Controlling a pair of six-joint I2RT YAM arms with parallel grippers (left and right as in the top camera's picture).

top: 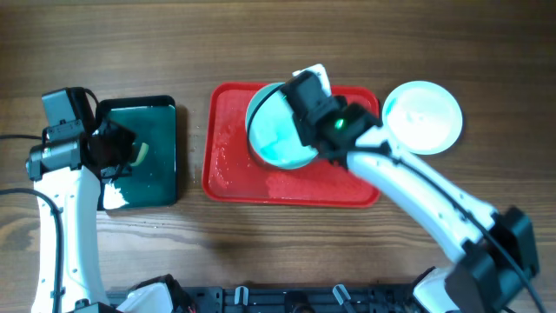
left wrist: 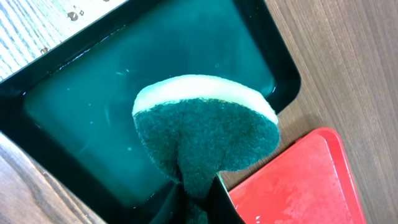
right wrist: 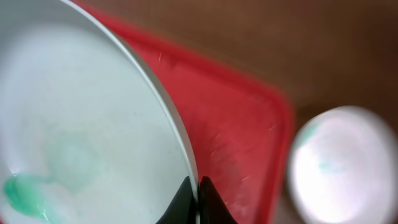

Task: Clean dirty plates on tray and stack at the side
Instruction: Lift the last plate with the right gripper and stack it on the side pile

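The other pale plate (top: 423, 117) (right wrist: 341, 165) is below my right gripper and to its right in the overhead view. I will carry my plate across, lower it on top and let go.
My right gripper (top: 304, 130) is shut on the rim of a pale cyan plate (top: 276, 132) and holds it tilted over the red tray (top: 234, 165). In the right wrist view the fingers (right wrist: 198, 193) pinch the rim of the plate (right wrist: 81, 124), which has a teal-green smear (right wrist: 22, 190) at lower left. Another pale plate (top: 423, 117) lies on the table right of the tray; it also shows in the right wrist view (right wrist: 339, 165). My left gripper (left wrist: 198, 199) is shut on a green-and-yellow sponge (left wrist: 208, 134) over the dark green tray (top: 143, 152).
The dark green black-rimmed tray (left wrist: 93, 106) holds liquid. A corner of the red tray (left wrist: 298, 186) shows in the left wrist view.
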